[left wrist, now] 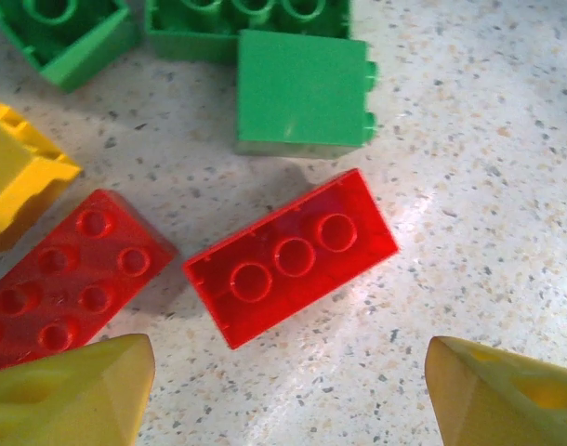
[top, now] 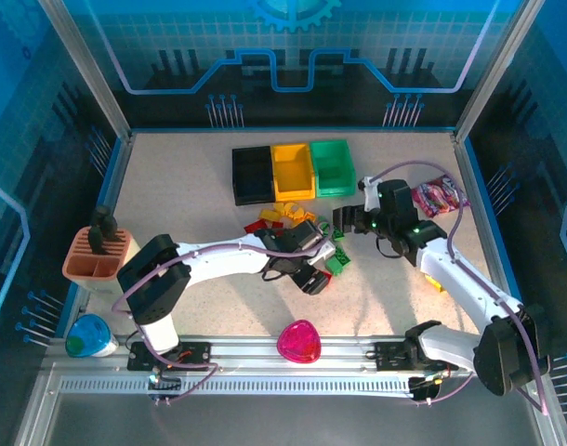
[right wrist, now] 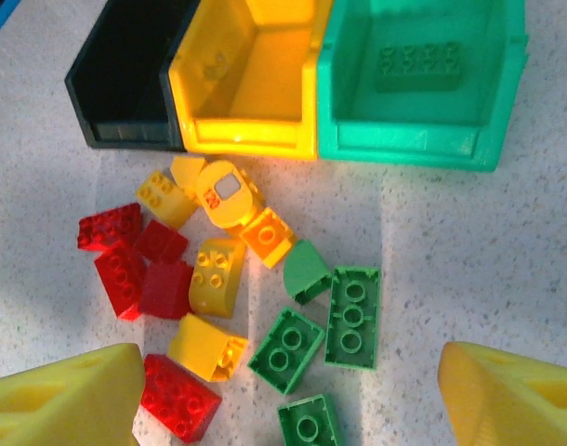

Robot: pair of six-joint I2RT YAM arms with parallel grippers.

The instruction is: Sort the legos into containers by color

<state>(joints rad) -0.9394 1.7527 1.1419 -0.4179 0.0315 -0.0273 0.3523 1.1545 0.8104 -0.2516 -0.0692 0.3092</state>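
The upturned red brick (left wrist: 291,257) lies below my left gripper, slanted across the gripper's opening. So my left gripper next turns and comes down to straddle the brick's long sides.
The black bin (top: 252,174), yellow bin (top: 293,170) and green bin (top: 332,167) stand side by side at the back. Red, yellow and green legos (top: 285,221) lie scattered in front of them. My left gripper (left wrist: 288,400) is open and hangs low over an upturned red brick (left wrist: 291,257), next to a second red brick (left wrist: 65,283) and a green brick (left wrist: 304,93). My right gripper (right wrist: 288,409) is open and empty above green bricks (right wrist: 353,316), with yellow bricks (right wrist: 217,276) and red bricks (right wrist: 135,269) to their left. The black bin (right wrist: 125,84) and yellow bin (right wrist: 251,84) look empty; the green bin (right wrist: 418,84) shows a studded green shape on its floor.
A purple snack packet (top: 439,195) lies at the right, behind the right arm. A pink heart dish (top: 299,341) sits at the near edge. A peach slotted holder (top: 98,255) and a blue cup (top: 88,336) stand at the left. A small yellow piece (top: 434,282) lies beside the right arm.
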